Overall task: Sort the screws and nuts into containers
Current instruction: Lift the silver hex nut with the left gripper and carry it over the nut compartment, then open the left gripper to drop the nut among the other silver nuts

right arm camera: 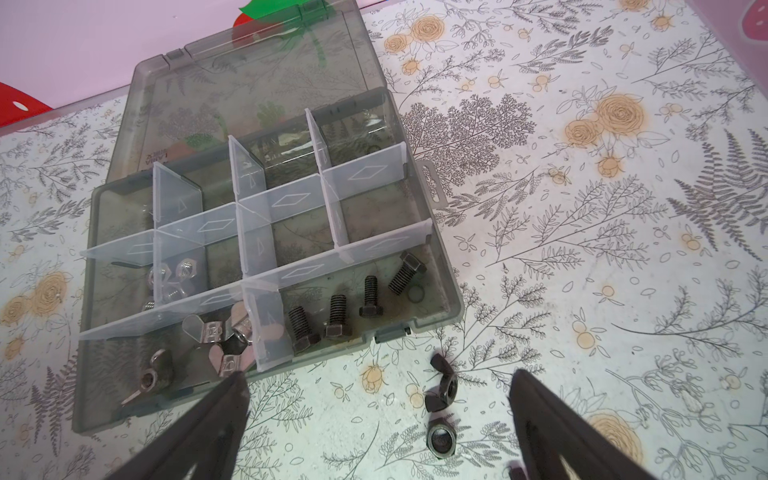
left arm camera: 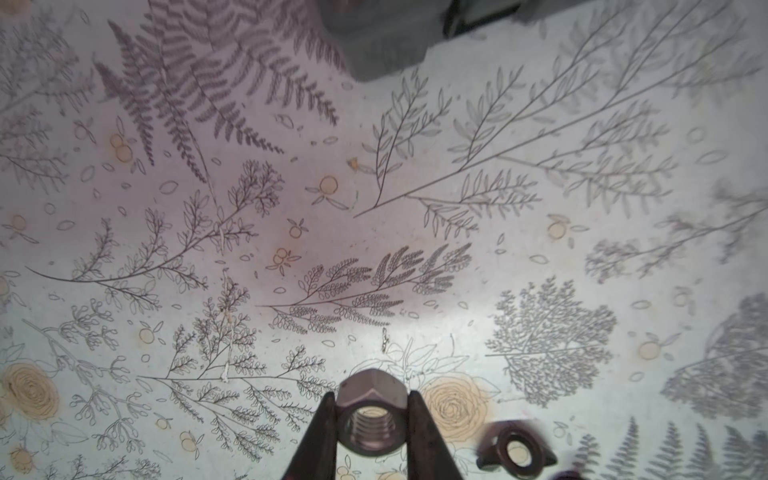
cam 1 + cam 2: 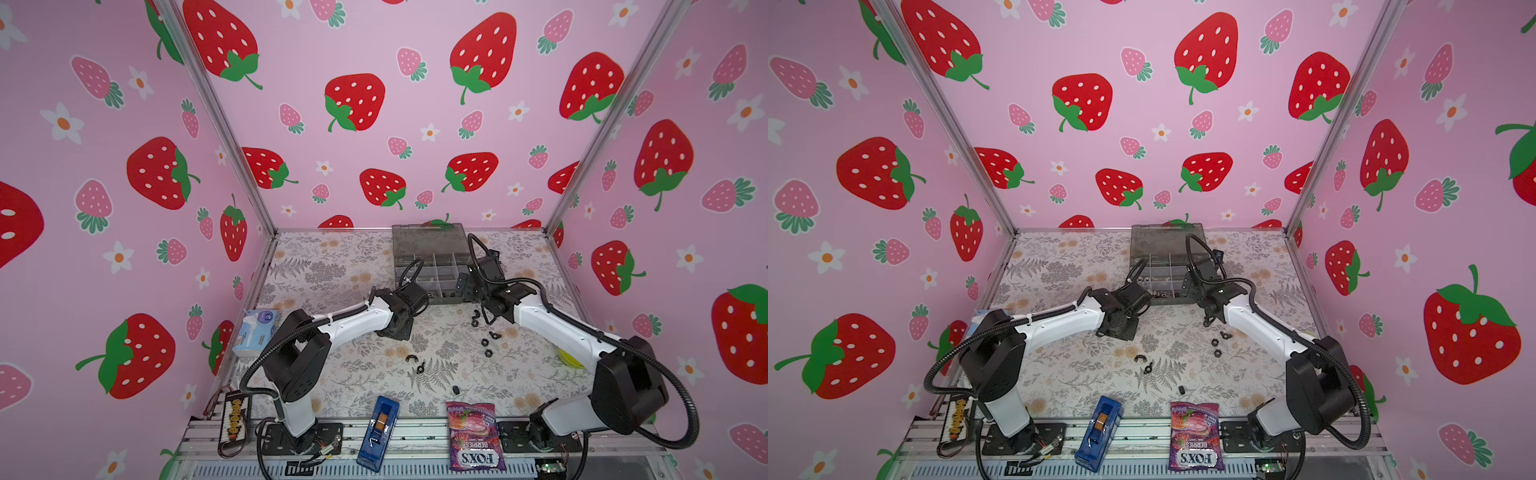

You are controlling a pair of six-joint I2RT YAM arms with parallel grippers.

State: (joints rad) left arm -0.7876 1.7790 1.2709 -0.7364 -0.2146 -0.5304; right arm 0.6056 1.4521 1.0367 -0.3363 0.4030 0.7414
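The nut in my left gripper goes up and outward next, over that cell for release, since silver nuts already sit in one cell of the organiser box [image 3: 428,266].
My left gripper [image 2: 372,395] is shut on a silver hex nut [image 2: 371,415] just above the floral mat; a black wing nut [image 2: 515,453] lies beside it. In both top views this gripper [image 3: 399,332] hangs in front of the grey organiser box [image 3: 428,266]. My right gripper [image 1: 378,374] is open and holds nothing, at the box's front edge [image 1: 453,291]. One cell holds several black screws [image 1: 336,316], another silver wing nuts [image 1: 220,336], a third silver nuts [image 1: 174,278]. Loose black nuts [image 1: 441,438] lie between the right fingers and on the mat [image 3: 484,342] [image 3: 1144,365].
The box lid [image 1: 257,83] stands open against the back wall. A blue narrow box [image 3: 378,432] and a purple candy bag [image 3: 476,436] lie at the front edge. A tissue pack [image 3: 255,332] sits left and a yellow object [image 3: 569,357] right, behind the arm.
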